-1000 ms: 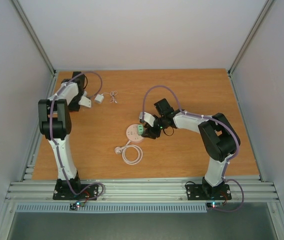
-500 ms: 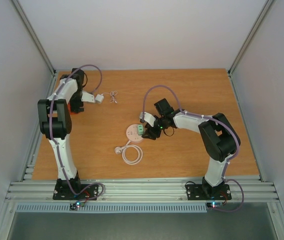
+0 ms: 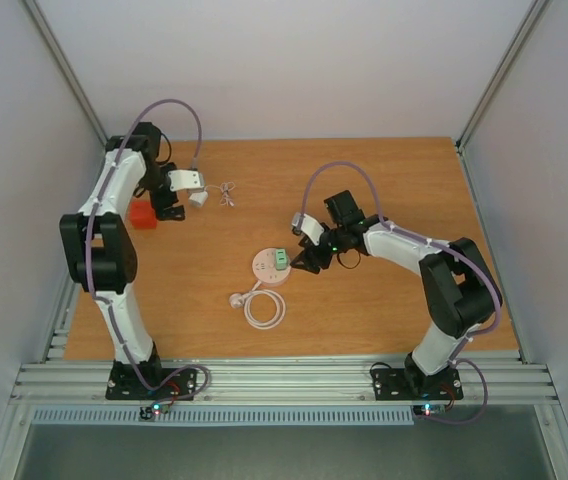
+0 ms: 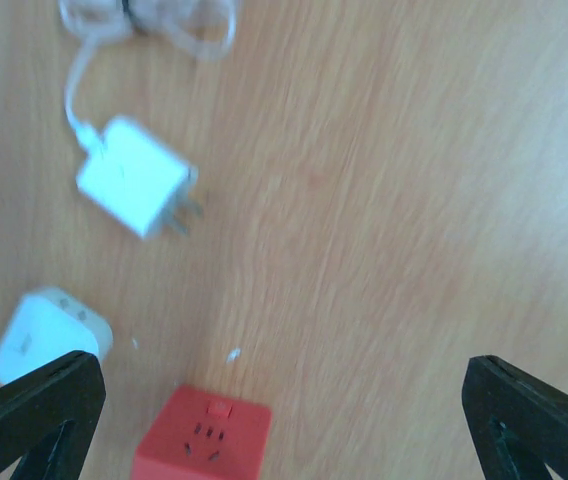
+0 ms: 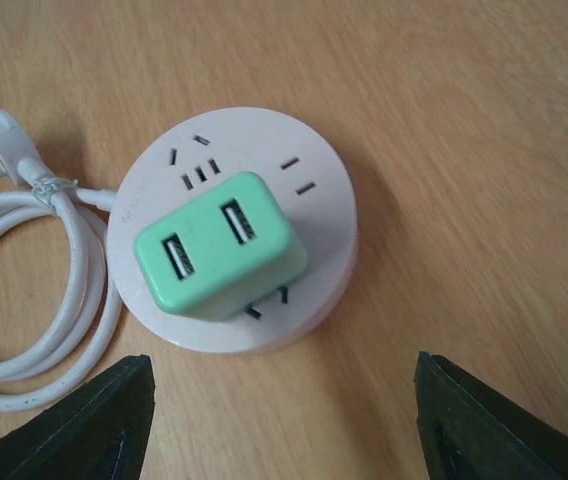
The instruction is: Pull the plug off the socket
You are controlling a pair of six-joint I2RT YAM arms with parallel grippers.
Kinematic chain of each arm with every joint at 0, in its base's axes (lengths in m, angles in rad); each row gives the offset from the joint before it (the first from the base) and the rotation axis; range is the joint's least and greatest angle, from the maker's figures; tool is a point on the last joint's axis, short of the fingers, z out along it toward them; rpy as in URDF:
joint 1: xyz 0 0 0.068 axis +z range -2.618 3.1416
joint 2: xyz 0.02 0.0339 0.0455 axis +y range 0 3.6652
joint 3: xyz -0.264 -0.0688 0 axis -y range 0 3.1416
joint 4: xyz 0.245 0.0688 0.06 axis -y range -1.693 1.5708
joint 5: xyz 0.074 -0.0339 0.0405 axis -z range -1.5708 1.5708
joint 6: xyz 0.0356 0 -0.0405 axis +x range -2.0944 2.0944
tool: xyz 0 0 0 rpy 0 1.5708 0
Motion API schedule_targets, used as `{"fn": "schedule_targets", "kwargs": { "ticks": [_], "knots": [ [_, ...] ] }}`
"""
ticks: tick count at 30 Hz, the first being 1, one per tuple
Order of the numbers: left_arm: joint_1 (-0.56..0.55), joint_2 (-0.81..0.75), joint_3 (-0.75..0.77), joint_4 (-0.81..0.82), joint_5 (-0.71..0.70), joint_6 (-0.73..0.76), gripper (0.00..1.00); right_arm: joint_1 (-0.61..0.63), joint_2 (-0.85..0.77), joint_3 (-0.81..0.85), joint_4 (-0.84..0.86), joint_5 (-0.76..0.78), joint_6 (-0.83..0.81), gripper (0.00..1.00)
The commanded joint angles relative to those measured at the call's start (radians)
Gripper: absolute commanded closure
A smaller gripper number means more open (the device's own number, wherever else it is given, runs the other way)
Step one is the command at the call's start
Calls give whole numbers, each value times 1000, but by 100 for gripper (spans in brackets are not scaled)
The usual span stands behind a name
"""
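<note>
The left gripper moves to the right in the top view and back next, closing around the mint-green plug's long sides. That plug still stands on the socket (image 3: 262,268).
The socket (image 5: 316,205) is a round, flat, pale pink disc on the wooden table, also seen mid-table in the top view as the socket (image 3: 262,268). A mint-green plug (image 5: 219,245) with two USB ports stands on it, slightly tilted; from above the plug (image 3: 280,259) sits on the disc's right side. My right gripper (image 5: 282,400) is open just short of the disc, with only bare wood between its fingers. In the top view the right gripper (image 3: 302,263) sits at the disc's right edge. My left gripper (image 4: 284,400) is open at the far left, above a red cube (image 4: 204,438).
A coiled white cable (image 5: 24,300) with its own plug lies in front of the socket. Near the left gripper lie a white adapter (image 4: 134,190), a white block (image 4: 42,338) and a cable bundle (image 4: 154,18). The red cube (image 3: 142,215) stands near the table's left edge.
The left gripper has opened wide and risen, and the red cube now stands free on the table. The right gripper has opened wider and drawn back a little from the green plug.
</note>
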Motion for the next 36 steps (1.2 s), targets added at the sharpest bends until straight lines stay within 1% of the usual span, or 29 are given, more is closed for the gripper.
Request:
{"fn": "schedule_targets", "kwargs": {
  "ticks": [1,4,7,8,12,18,24,29,36],
  "knots": [
    [-49,-98,29,-112,285,53,0,-45,-47,-19,-21,-51,46,28],
    [-97,-142,-6,-142,369,152,0,-76,-60,-23,-27,-67,64,28],
    [-145,-179,-49,-145,420,221,0,-100,-70,-27,-30,-76,84,28],
    [-164,-182,-56,-157,427,273,0,-109,-71,-27,-32,-78,91,28],
    [-260,-188,-72,-192,436,396,2,-139,-69,-28,-32,-87,122,27],
    [-384,-173,-95,-207,368,576,4,-162,-65,-41,-17,-90,152,27],
    [-488,-82,-24,-241,321,683,9,-196,-61,-50,10,-95,204,27],
    [-548,-15,20,-241,285,749,16,-220,-66,-62,29,-91,235,27],
    [-606,60,60,-204,253,763,22,-223,-71,-70,38,-79,252,27]
  ]
}}
